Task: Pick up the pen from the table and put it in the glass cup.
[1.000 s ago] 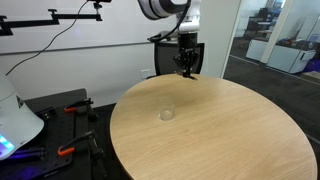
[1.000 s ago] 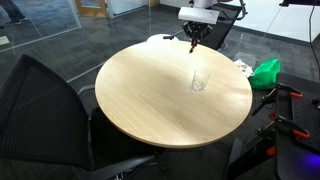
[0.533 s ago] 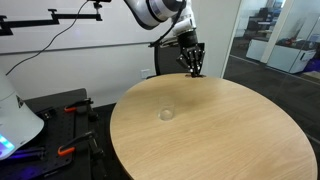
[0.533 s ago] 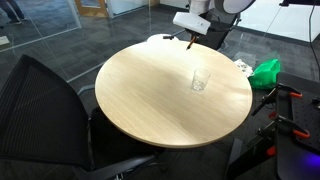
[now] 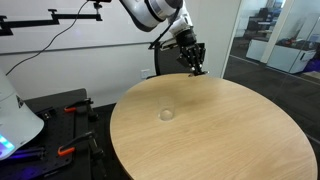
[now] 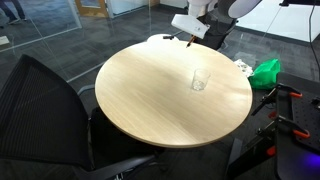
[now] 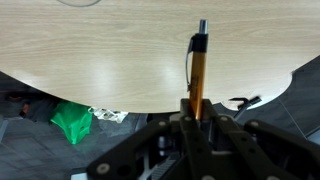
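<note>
My gripper is holding the pen and next needs to move toward the glass cup and down over the cup's opening [image 6: 202, 72] to release the pen, because the cup stands upright well away from the pen.
My gripper [image 7: 196, 112] is shut on the pen [image 7: 197, 72], an orange-yellow stick with a silver tip that sticks out ahead of the jaws in the wrist view. In both exterior views the gripper [image 5: 194, 66] [image 6: 190, 40] hangs above the far edge of the round tan table [image 5: 220, 130] [image 6: 150, 90], tilted. The pen shows faintly below the fingers in an exterior view [image 6: 190, 44]. The glass cup [image 6: 200, 80] stands upright on the table, well away from the gripper; it is faint in the other exterior view [image 5: 166, 114].
A black office chair [image 6: 60, 120] stands at the table's near side. A green plastic bag [image 6: 266, 72] [image 7: 72, 122] lies beside the table. Red-handled tools [image 5: 72, 110] and a white device [image 5: 15, 125] sit off the table. Glass walls are behind.
The gripper has stayed above the table's far edge with the pen in it and tilted. The cup has not moved.
</note>
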Tool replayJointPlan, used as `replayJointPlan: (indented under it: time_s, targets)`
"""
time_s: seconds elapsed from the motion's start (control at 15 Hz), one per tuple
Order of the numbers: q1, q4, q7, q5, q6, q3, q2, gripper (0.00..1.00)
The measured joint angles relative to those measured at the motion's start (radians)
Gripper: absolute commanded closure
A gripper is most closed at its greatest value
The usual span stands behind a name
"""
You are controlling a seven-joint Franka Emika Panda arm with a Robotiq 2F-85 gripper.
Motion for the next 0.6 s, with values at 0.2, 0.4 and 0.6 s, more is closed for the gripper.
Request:
replayJointPlan:
  time_s: [0.2, 0.4, 0.6]
  targets:
    - [-0.006, 0.000, 0.166, -0.083, -0.038, 0.021, 0.005, 0.96]
    - [-0.006, 0.000, 0.326, -0.161, -0.133, 0.066, 0.013, 0.96]
    - [-0.006, 0.000, 0.410, -0.201, -0.258, 0.133, 0.020, 0.96]
